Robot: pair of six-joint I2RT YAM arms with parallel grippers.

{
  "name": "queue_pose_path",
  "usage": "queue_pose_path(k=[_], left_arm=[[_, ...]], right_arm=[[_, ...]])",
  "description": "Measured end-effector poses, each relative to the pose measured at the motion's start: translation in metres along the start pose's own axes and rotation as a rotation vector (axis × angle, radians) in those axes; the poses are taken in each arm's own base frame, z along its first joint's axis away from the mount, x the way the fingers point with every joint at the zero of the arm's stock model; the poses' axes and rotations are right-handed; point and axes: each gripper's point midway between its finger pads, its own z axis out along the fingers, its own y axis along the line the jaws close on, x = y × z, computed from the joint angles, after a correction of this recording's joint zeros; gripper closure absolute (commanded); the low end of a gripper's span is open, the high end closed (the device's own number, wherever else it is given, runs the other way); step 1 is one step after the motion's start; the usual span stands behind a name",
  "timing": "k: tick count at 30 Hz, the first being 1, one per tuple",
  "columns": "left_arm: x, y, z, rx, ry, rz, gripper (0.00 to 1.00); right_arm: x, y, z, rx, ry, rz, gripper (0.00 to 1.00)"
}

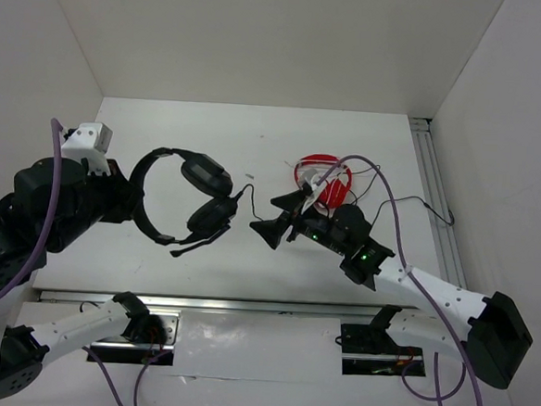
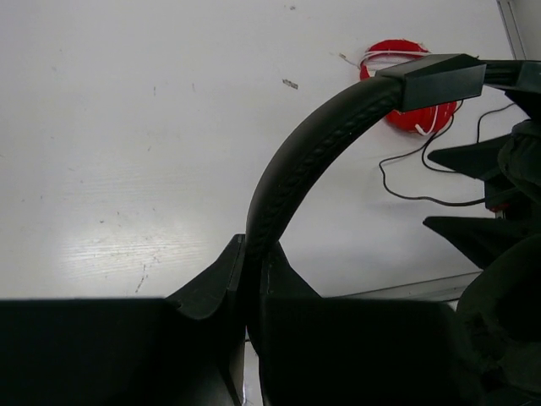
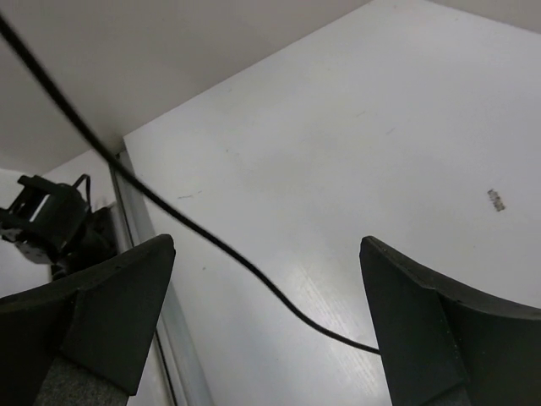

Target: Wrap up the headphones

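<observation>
My right gripper will next move slightly toward the earcups and close on that part of the thin black cable, since the cable already crosses between the gripper's open fingers.
The black headphones hang at centre left, both earcups close together, with a small boom below them. My left gripper is shut on the thin headband, which runs up between its fingers in the left wrist view. The thin black cable leaves the earcups to the right. My right gripper is open, and the cable crosses the gap between its fingers without being pinched. The right gripper holds nothing.
Red headphones with a white cord lie behind the right gripper and also show in the left wrist view. More black cable trails right toward the aluminium rail. White walls enclose the table on three sides. A metal rail runs along the near edge.
</observation>
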Motion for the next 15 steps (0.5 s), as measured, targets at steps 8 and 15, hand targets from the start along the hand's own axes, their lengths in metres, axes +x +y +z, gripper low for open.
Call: queue_pose_path(k=[8,15], left_arm=[[0.006,-0.004,-0.004,0.041,0.020,0.005,1.00],[0.006,-0.001,-0.007,0.033,0.005,-0.002,1.00]], right_arm=[[0.017,-0.016,0.026,0.026,0.019,-0.035,0.47],[0.034,-0.017,0.030,0.019,0.025,-0.009,0.90]])
